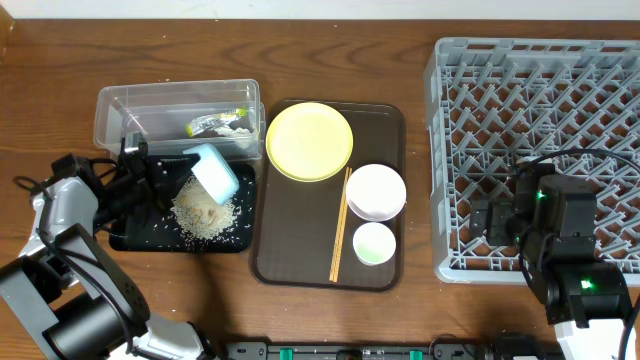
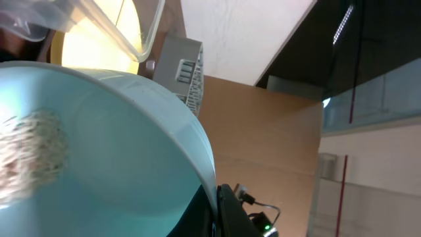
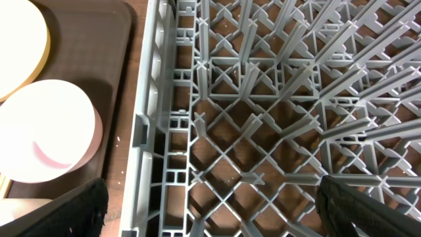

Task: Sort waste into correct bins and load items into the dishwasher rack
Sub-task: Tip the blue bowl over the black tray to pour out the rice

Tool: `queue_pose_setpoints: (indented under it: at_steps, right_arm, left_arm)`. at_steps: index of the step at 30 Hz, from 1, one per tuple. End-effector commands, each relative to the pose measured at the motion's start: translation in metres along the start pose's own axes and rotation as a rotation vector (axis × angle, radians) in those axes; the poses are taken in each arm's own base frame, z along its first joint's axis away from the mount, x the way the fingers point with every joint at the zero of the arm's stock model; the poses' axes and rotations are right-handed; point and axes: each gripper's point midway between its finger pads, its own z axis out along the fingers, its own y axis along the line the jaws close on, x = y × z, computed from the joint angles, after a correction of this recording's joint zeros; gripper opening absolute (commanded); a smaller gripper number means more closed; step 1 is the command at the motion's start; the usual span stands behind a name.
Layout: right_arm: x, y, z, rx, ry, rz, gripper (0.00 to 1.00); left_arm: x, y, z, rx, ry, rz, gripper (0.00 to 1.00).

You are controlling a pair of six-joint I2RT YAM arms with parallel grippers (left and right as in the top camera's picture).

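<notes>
My left gripper will next carry the bowl over, lower it and let go, because the bare brown tray beside the chopsticks is to the right of my left gripper in the overhead view.
My left gripper (image 1: 183, 172) is shut on the rim of the light blue bowl (image 1: 214, 170) and holds it tipped over the black tray (image 1: 135, 238). A heap of rice scraps (image 1: 205, 215) lies on that tray. In the left wrist view the bowl (image 2: 118, 145) fills the lower left of the frame, with some rice (image 2: 33, 151) still inside and my finger (image 2: 220, 210) on its rim. The green-and-yellow wrapper (image 1: 218, 124) lies in the clear tub (image 1: 115, 110). My right gripper (image 1: 478, 218) is open and empty over the front left of the grey rack (image 1: 540, 60); in its wrist view the fingers (image 3: 214, 210) are spread above the pegs (image 3: 263, 99).
The brown serving tray (image 1: 385, 120) holds the yellow plate (image 1: 309, 141), white bowl (image 1: 375, 191), small white cup (image 1: 374, 243) and chopsticks (image 1: 340, 225). The white bowl (image 3: 46, 131) and plate (image 3: 20, 39) also show in the right wrist view, left of the rack wall.
</notes>
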Motion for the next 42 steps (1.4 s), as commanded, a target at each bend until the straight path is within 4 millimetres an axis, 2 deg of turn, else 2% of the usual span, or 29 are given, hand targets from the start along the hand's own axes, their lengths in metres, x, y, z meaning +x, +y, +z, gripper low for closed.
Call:
queue_pose_setpoints:
  at_steps: [1,13,18,20,26,30,34,39,42]
  right_arm:
    - [-0.0089,-0.0014,-0.0064,0.001,-0.027,0.021,0.99]
    - [-0.0087,-0.0014,-0.0064,0.001,-0.027,0.021,0.99]
    - [-0.0070,-0.0015,-0.0063,0.002,-0.020,0.021,0.99]
    - [-0.0071,-0.0015,-0.0063,0.002,-0.020,0.021,0.99]
    - [-0.0071,-0.0015,-0.0063,0.002,-0.020,0.021,0.99]
    - [-0.0071,-0.0015,-0.0063,0.002,-0.020,0.021,0.99]
    - [-0.0071,-0.0015,-0.0063,0.002,-0.020,0.021,0.99]
    - [-0.0071,-0.0015,-0.0063,0.002,-0.020,0.021,0.99]
    - [-0.0070,-0.0015,-0.0063,0.002,-0.020,0.021,0.99]
  left_arm:
    - [-0.0005,-0.0028,-0.0028,0.032,-0.005,-0.069,0.06]
    - [-0.0014,-0.0029,-0.0043,0.035,-0.007,-0.255,0.06]
    - [-0.0017,-0.0029,-0.0046,0.035,-0.009,-0.248,0.06]
    - [-0.0039,-0.0031,-0.0052,0.035,-0.013,-0.164,0.06]
    - [-0.0073,-0.0004,-0.0054,0.012,-0.024,0.408,0.06]
    - [-0.0077,0.0054,-0.0054,-0.023,-0.021,0.493,0.06]
    - [-0.0074,0.0055,-0.0054,-0.022,-0.022,0.372,0.06]
    - [-0.0020,0.0031,-0.0055,0.000,-0.019,-0.152,0.06]
    - [-0.0013,-0.0029,-0.0056,0.035,-0.012,-0.211,0.06]
